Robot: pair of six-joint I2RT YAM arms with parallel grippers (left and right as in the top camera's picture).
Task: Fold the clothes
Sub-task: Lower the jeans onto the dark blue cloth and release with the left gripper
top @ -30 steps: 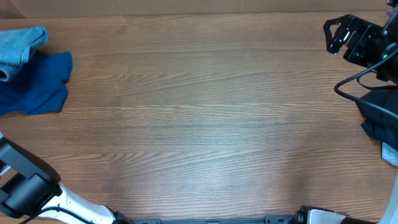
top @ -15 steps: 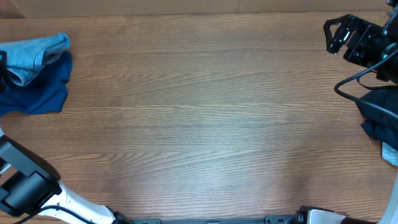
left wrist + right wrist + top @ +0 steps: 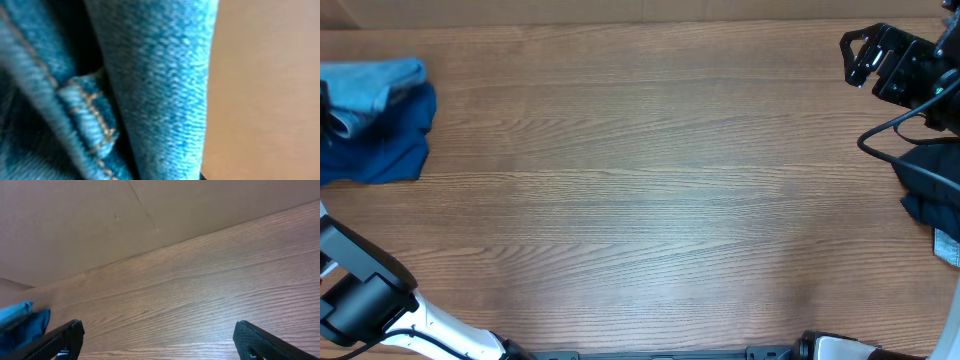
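Observation:
I will bring my left gripper back and down over the near part of the royal-blue garment and release the jeans [image 3: 375, 82], since they still leave that part bare.
Pale-blue denim jeans [image 3: 375, 82] lie bunched at the table's far left, on top of a royal-blue garment [image 3: 380, 140]. Only a dark sliver of my left gripper [image 3: 324, 108] shows at the frame's left edge, against the jeans. In the left wrist view the denim [image 3: 150, 75] with its stitched seam covers the left two-thirds of the frame and hides the fingers; the gripper is shut on the jeans. My right gripper [image 3: 855, 55] hangs open over the far right corner, and nothing lies between its fingers [image 3: 160, 337]. A dark navy garment [image 3: 930, 190] lies at the right edge.
Bare wooden table [image 3: 650, 190] stretches between the two piles. A cardboard wall [image 3: 125, 215] runs along the far edge. My left arm's white base [image 3: 370, 305] sits at the near left corner; a black cable [image 3: 890, 125] loops by the right arm.
The jeans bundle shifted right over the royal-blue garment, then settled slightly back to the left. The right arm has not moved.

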